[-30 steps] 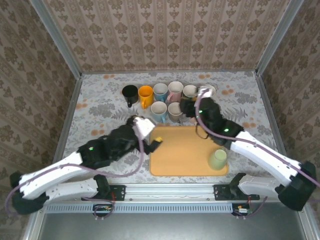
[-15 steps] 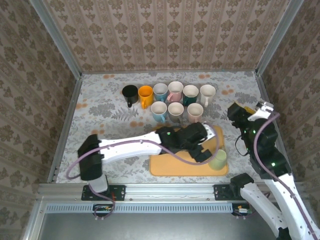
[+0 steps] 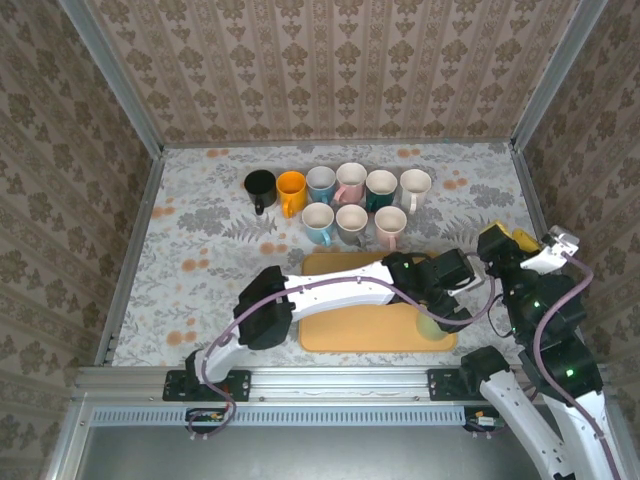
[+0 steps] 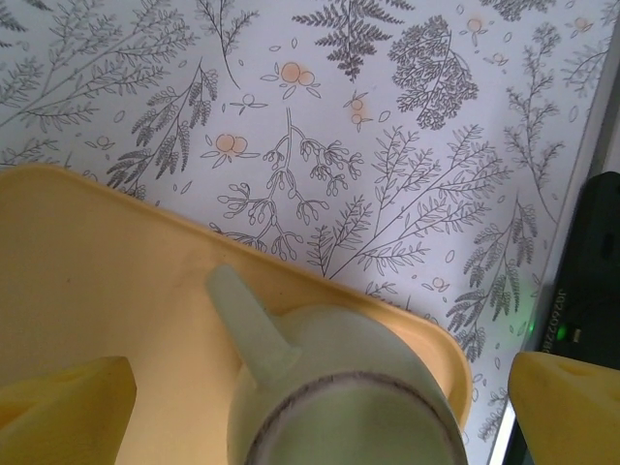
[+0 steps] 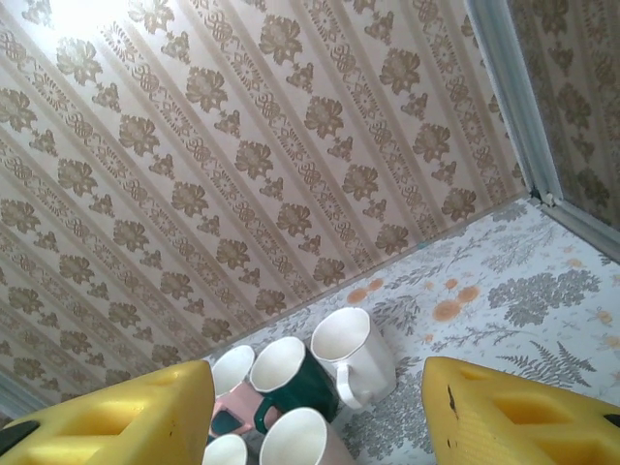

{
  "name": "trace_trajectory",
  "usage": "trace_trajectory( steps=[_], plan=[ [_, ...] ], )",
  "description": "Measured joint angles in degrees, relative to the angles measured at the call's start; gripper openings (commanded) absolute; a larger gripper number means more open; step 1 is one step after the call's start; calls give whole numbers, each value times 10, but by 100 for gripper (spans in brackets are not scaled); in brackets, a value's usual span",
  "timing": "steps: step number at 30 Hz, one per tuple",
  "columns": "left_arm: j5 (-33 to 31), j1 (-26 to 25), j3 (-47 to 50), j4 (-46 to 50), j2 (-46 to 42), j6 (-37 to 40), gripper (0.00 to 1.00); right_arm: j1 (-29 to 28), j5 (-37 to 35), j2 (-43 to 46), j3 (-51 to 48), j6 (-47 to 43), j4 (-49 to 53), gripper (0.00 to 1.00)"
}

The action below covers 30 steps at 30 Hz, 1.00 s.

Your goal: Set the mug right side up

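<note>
The open fingers of my left gripper still hang above the mug's ringed base [image 3: 431,327] [image 4: 356,424] on either side, so they need to go down past it and close on the mug's round sides.
A pale green mug [image 3: 433,324] stands upside down on the front right corner of the yellow tray [image 3: 340,318]. In the left wrist view its ringed base [image 4: 354,421] faces the camera and its handle [image 4: 248,321] points up and left. My left gripper [image 3: 441,303] reaches across the tray and hangs open right over the mug. Its yellow fingers [image 4: 68,407] stand wide on either side, apart from the mug. My right gripper [image 3: 511,241] is lifted at the right side of the table, open and empty, facing the back wall.
Several upright mugs stand in two rows at the back: black [image 3: 260,185], orange [image 3: 291,190], white [image 5: 360,355], dark green [image 5: 291,383] and others. The tray's front rim [image 4: 426,334] lies close to the table's front rail, and the right arm's base [image 4: 593,271] stands just beyond.
My left arm has swung from the tray's left side across to the green mug. My right arm has pulled back from the row of mugs to the right and risen.
</note>
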<state>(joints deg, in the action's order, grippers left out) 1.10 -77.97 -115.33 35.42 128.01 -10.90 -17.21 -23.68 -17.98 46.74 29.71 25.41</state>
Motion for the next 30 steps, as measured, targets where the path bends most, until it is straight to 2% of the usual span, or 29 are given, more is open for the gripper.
trace_trajectory(
  steps=[8,10,15,23,30],
  plan=[
    [-29,0,-13,34,34,1,99,1,-1,8,-3,-6,6,60],
    [-34,0,-2,35,35,2,97,1,-1,8,-5,-6,6,60],
    [-37,2,56,26,34,3,81,1,-1,10,-14,-5,5,60],
    [-33,10,71,10,26,16,52,1,2,13,-38,7,5,60],
    [-47,14,151,-31,-23,34,48,1,8,22,-39,7,6,60]
  ],
)
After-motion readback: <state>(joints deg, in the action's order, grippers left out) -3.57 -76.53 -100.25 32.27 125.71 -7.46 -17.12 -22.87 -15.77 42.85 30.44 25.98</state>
